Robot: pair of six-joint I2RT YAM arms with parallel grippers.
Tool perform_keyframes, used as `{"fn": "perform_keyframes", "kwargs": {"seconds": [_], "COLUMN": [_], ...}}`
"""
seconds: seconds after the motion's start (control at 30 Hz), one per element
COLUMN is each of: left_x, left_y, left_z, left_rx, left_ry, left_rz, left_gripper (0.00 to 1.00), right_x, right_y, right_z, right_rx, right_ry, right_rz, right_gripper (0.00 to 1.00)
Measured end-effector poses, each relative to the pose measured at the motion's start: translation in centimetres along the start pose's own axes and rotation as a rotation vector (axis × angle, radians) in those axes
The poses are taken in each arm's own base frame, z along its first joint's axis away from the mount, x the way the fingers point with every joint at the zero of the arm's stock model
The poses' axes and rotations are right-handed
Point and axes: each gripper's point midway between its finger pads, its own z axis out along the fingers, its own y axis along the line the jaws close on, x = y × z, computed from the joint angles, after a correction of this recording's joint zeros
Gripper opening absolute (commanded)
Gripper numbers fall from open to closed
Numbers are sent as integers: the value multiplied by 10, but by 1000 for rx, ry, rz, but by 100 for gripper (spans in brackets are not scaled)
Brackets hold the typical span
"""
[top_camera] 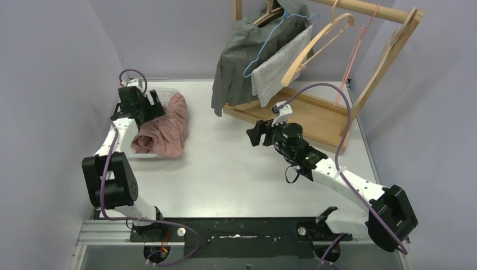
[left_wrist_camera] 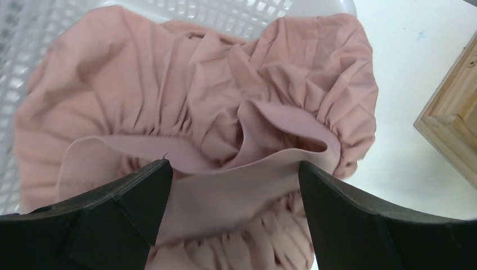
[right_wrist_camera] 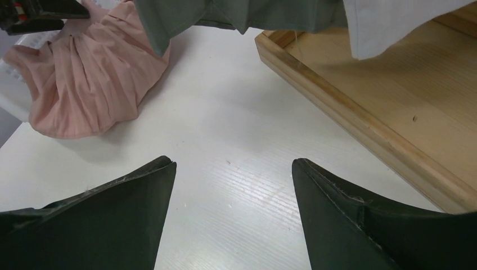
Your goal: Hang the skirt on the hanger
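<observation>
The skirt's smooth waistband [left_wrist_camera: 225, 191] already runs across the gap between the open fingers of my left gripper, so my left gripper should next move down onto that waistband and close.
The pink pleated skirt [top_camera: 167, 128] lies bunched in a white basket [top_camera: 166, 93] at the table's left and spills over its rim. My left gripper [top_camera: 153, 108] hangs open right over it. In the left wrist view the skirt's smooth waistband [left_wrist_camera: 225, 191] runs across the gap of the left gripper [left_wrist_camera: 233, 169], and the fingers are not pinching it. An empty wooden hanger [top_camera: 315, 44] hangs on the rack's rail at the back right. My right gripper [top_camera: 254, 134] stands open above bare table near the rack, shown as the gripper [right_wrist_camera: 233, 166] with nothing between its fingers.
The wooden rack [top_camera: 315, 115] has a flat base board [right_wrist_camera: 388, 101] on the table. Grey garments [top_camera: 247, 62] hang from its rail, along with a blue wire hanger [top_camera: 269, 42] and a pink hanger [top_camera: 355, 48]. Walls stand close on both sides.
</observation>
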Motion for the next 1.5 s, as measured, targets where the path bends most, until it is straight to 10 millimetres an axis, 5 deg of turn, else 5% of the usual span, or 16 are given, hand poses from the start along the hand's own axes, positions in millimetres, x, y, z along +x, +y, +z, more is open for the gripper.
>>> {"fn": "perform_keyframes", "kwargs": {"seconds": [0.07,0.17,0.33,0.53,0.67,0.77,0.93,1.17,1.3,1.5], "left_x": [1,2,14,0,-27,-45,-61,-60,-35,30], "left_y": [-6,-20,-49,-67,-74,-99,-169,-192,-204,-214], "left_z": [16,37,47,30,-7,-59,-187,-333,-360,-304], "left_rx": [36,124,299,375,348,358,575,903,1079,1138], "left_ry": [19,47,98,55,-29,-107,-297,-503,-489,-195], "left_rz": [10,25,23,28,65,157,312,352,332,219], "left_gripper": [82,64,0,0,0,0,0,0,0,0], "right_x": [-4,-10,-43,-110,-136,-144,-150,-183,-189,-165], "right_y": [0,-4,-28,-33,-29,-28,-25,-15,-11,-12], "right_z": [0,-3,-30,-82,-109,-121,-134,-161,-169,-162], "right_rx": [2,18,113,186,199,206,217,217,214,218], "right_ry": [-5,-6,-48,-178,-234,-235,-204,-242,-242,-162], "right_rz": [-5,-13,-21,-29,-24,-19,3,45,79,140], "right_gripper": [77,77,77,77,77,77,77,77,77,77]}}
